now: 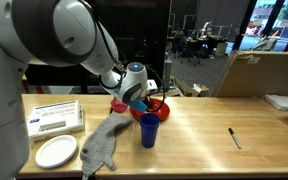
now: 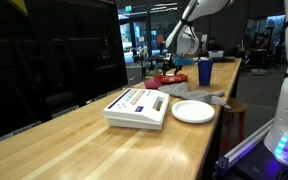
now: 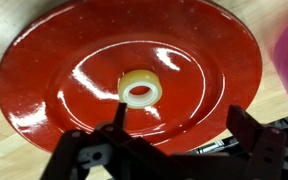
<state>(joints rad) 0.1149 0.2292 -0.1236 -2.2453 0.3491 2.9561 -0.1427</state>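
My gripper shifts to the left in the wrist view next and lowers around the roll of clear tape (image 3: 140, 89), since the roll sits nearer one gripper finger.
A roll of clear tape (image 3: 140, 89) lies in the middle of a red plate (image 3: 74, 60) in the wrist view. My gripper (image 3: 179, 125) hangs open right above the plate, its fingers apart and empty, the tape just beyond one fingertip. In both exterior views the gripper (image 1: 134, 92) (image 2: 174, 62) hovers over the red plate (image 1: 159, 106) (image 2: 177, 77) on the wooden table. A blue cup (image 1: 149, 130) (image 2: 205, 71) stands next to the plate.
A grey cloth (image 1: 102, 148), a white plate (image 1: 56, 151) (image 2: 193, 111) and a white box (image 1: 54, 117) (image 2: 136, 106) lie on the table (image 1: 214, 150). A black marker (image 1: 234, 138) lies apart. A cardboard box (image 1: 259, 72) stands behind.
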